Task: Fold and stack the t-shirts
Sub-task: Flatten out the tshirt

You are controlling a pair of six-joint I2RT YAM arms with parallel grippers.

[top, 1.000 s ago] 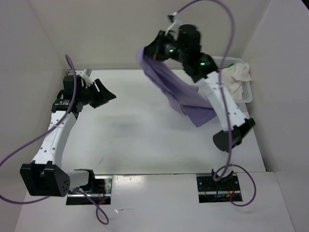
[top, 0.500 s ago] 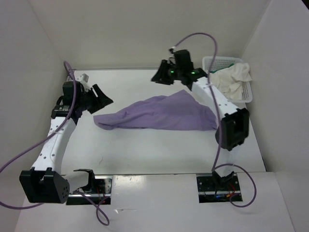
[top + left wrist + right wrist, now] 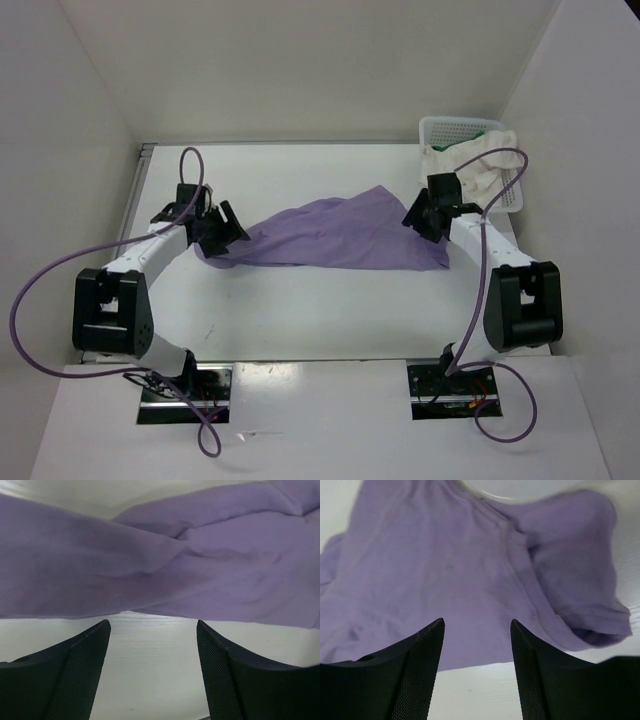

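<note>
Only flat cloth lies between the open fingers, so my right gripper needs to go down next and move slightly to the right in its wrist view, onto the cloth's hem.
The lavender t-shirt [image 3: 335,235] lies crumpled across the middle of the table. At its left end my left gripper [image 3: 226,230] is low and open; in the left wrist view bare table shows between the fingers [image 3: 152,635] and the cloth [image 3: 165,565] lies just ahead. My right gripper [image 3: 417,220] is open at the shirt's right end, its tips [image 3: 477,630] over the hem [image 3: 445,570] with nothing pinched. The off-white t-shirt [image 3: 480,165] spills over the basket's edge, with a sliver of green cloth [image 3: 484,128] behind it.
The white mesh basket [image 3: 440,127] stands at the back right corner. White walls close in the table on the left, back and right. Purple cables loop from both arms over the table's sides.
The right gripper has let go of the lavender shirt, which dropped from the air onto the table. Both arms came down to the shirt's two ends, the right one also moving out to the right.
</note>
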